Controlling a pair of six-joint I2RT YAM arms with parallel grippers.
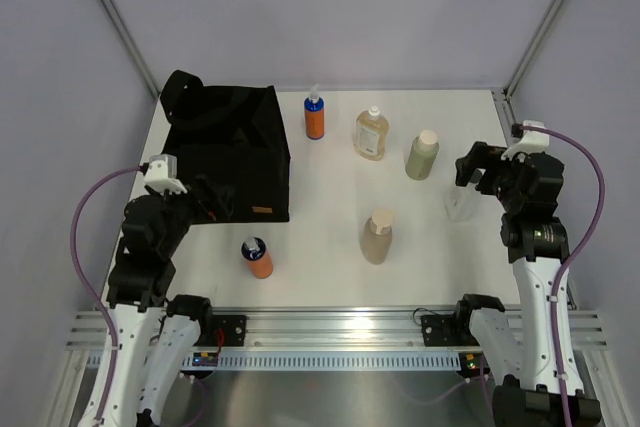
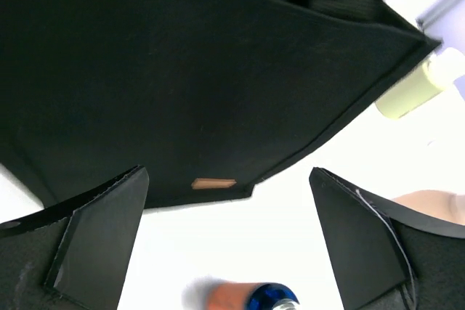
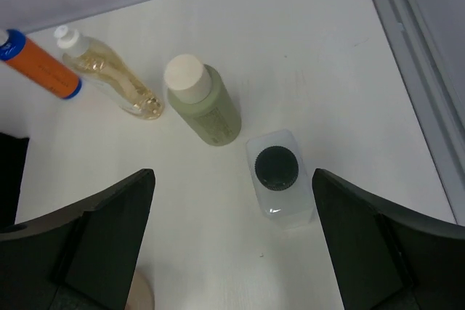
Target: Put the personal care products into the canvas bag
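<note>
The orange dark-capped bottle stands below my left gripper, to its right in the top view. My left gripper moves toward it, back and down around the bottle's cap (image 1: pixel 254 247) (image 2: pixel 273 299) next.
The black canvas bag (image 1: pixel 228 152) lies at the far left, its tan label (image 2: pixel 213 184) facing me. The orange spray bottle (image 1: pixel 315 117), clear amber bottle (image 1: pixel 370 134) and pale green bottle (image 1: pixel 422 155) stand in a row at the back. The beige bottle (image 1: pixel 378 237) stands mid-table. The orange dark-capped bottle (image 1: pixel 258 257) stands near the front. My left gripper (image 1: pixel 212 202) is open and empty at the bag's near edge, just beyond that bottle (image 2: pixel 251 297). My right gripper (image 1: pixel 478 175) is open and empty, right of the green bottle (image 3: pixel 203 107).
A small clear bottle with a black cap (image 3: pixel 280 179) stands on the white table between my right fingers, also in the top view (image 1: pixel 460 207). Grey walls with metal posts enclose the table. A metal rail (image 1: pixel 330 327) runs along the near edge.
</note>
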